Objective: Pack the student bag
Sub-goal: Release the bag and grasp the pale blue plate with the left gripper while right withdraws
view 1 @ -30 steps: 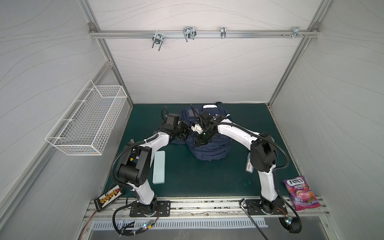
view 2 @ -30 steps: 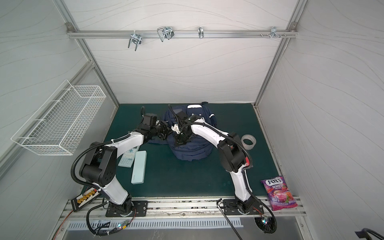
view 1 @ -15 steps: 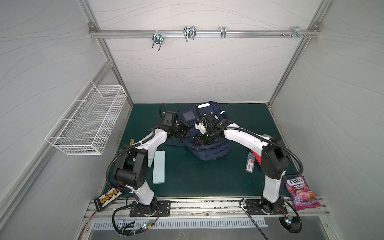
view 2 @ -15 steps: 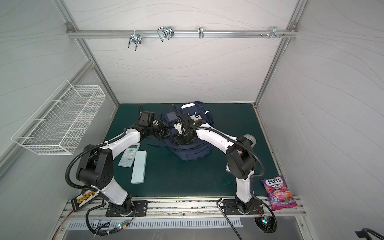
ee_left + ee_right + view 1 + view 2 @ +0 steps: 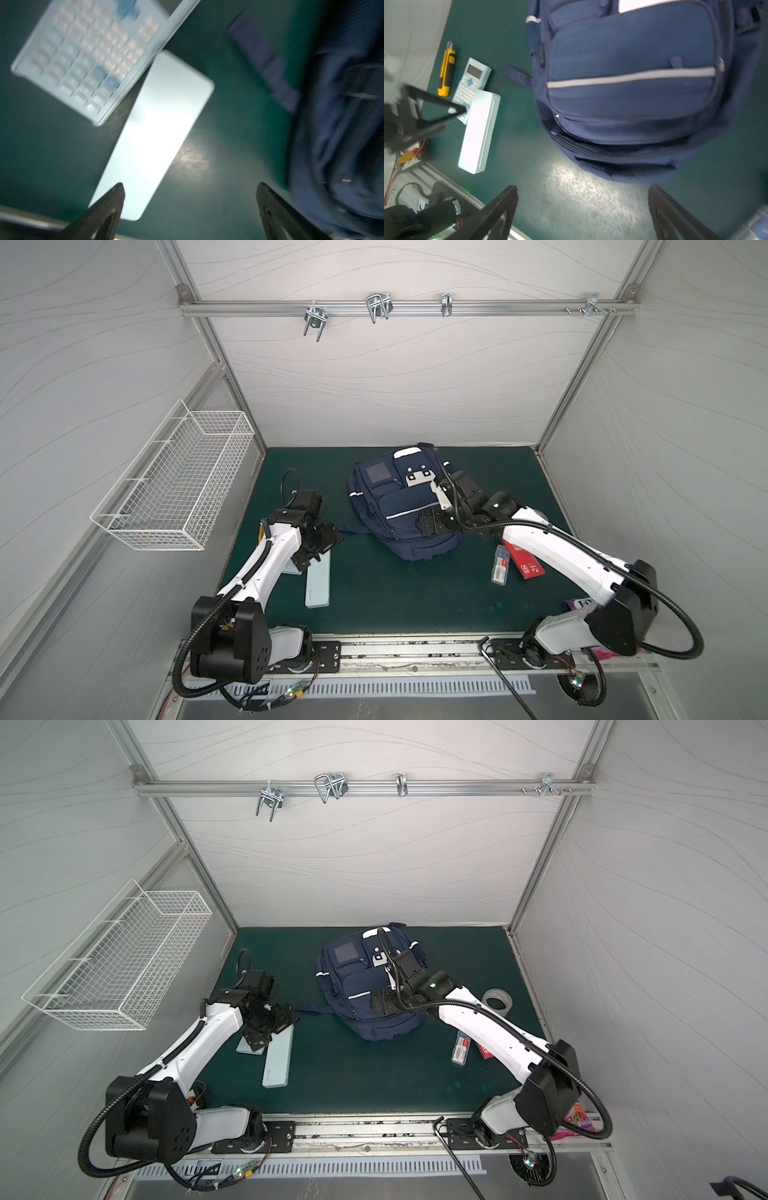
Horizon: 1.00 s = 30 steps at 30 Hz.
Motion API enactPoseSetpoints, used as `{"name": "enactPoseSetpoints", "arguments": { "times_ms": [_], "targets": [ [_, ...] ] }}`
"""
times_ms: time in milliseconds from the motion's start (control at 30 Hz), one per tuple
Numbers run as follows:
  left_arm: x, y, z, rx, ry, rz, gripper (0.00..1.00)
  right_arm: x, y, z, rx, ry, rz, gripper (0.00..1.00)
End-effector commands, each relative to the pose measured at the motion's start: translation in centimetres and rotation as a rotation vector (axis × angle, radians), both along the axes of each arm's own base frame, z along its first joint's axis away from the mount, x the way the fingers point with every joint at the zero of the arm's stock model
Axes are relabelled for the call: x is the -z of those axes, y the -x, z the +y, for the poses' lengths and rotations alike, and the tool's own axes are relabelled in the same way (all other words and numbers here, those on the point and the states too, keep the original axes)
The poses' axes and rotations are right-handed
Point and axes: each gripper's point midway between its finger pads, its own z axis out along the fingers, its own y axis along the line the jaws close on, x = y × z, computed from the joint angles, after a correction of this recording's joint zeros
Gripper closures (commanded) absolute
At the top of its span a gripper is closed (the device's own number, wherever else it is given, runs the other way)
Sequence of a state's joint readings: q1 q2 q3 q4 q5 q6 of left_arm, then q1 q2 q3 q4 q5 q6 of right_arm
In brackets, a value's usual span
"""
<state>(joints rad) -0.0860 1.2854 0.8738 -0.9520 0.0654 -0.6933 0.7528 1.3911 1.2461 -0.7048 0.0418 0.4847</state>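
My left gripper should next move its open fingers down onto the pale blue pencil case below, on both sides of its middle [image 5: 317, 576] [image 5: 151, 137], and close. The pencil case is narrow enough to fit between them.
The student bag [image 5: 399, 506] [image 5: 361, 986], navy with white stripes, lies flat on the green mat with its front pockets up. My left gripper [image 5: 328, 536] [image 5: 191, 186] stands open and empty over the mat, to the left of the bag [image 5: 342, 124] and apart from it, near a loose strap [image 5: 264, 60]. My right gripper [image 5: 428, 522] [image 5: 583, 188] is open and empty too. It hovers above the near end of the bag [image 5: 633, 83] without touching it.
A pale blue pencil case [image 5: 318, 585] [image 5: 479, 133], a calculator [image 5: 87, 52] [image 5: 471, 83] and a yellow utility knife [image 5: 446, 70] lie left of the bag. A clear box [image 5: 500, 564], a red pack [image 5: 525, 564] and a tape roll [image 5: 497, 1000] lie to its right. A wire basket [image 5: 178, 485] hangs on the left wall.
Both grippers were shut at the bag and have opened and pulled back from it. The left one moved left and nearer. The bag now lies flatter, in about the same spot.
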Motion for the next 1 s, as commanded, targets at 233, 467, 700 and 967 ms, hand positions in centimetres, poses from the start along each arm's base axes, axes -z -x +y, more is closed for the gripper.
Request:
{"name": "enactPoseSetpoints", "arguments": {
  "times_ms": [233,467,700,967],
  "targets": [
    [2.2,0.8,1.8,0.013,-0.111,0.12,0.01,0.6,1.4,-1.5,0.045,-0.069,0.095,0.01],
    [5.4,-0.1,1.2,0.036,-0.086,0.181,0.02,0.3,2.0,-2.4,0.065,-0.081,0.104,0.01],
    [6.5,-1.1,-0.2,0.047,-0.013,0.184,0.29,-0.8,3.0,-1.9,0.042,-0.161,0.111,0.06],
    [1.1,-3.7,-2.6,0.098,0.07,0.04,0.47,-2.2,5.2,1.5,-0.123,-0.302,0.176,0.09]
  ]
}}
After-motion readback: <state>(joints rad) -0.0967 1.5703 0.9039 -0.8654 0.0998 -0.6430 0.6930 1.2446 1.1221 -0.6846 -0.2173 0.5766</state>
